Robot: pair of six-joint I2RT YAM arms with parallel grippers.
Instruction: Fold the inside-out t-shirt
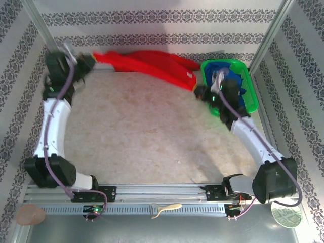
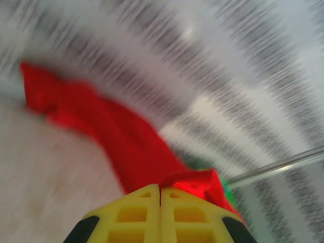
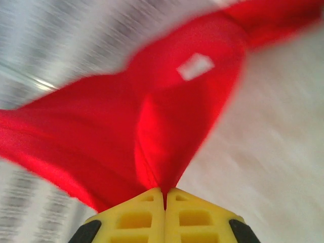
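Observation:
My left gripper should next draw the bunched red edge back and down onto the bare near part of the table and release it. The t-shirt [image 1: 152, 62] hangs in a band.
The inside-out t-shirt [image 1: 152, 62] is bright red and hangs stretched in a band along the back of the table, between my two grippers. A small white tag [image 3: 195, 66] shows on it near the right end. My left gripper [image 1: 90, 62] is at the back left, and its yellow fingers [image 2: 136, 215] are shut on a bunched red edge [image 2: 190, 181]. My right gripper [image 1: 199, 92] is at the back right beside the bin. Its yellow fingers [image 3: 200, 217] are shut on a fold of the red cloth [image 3: 157, 152]. Both wrist views are blurred.
A green bin [image 1: 246, 71] holding a blue garment [image 1: 238, 93] stands at the back right, close behind the right gripper. Patterned walls and two slanted metal posts [image 1: 45, 30] enclose the table. Small items lie by the front rail [image 1: 162, 192].

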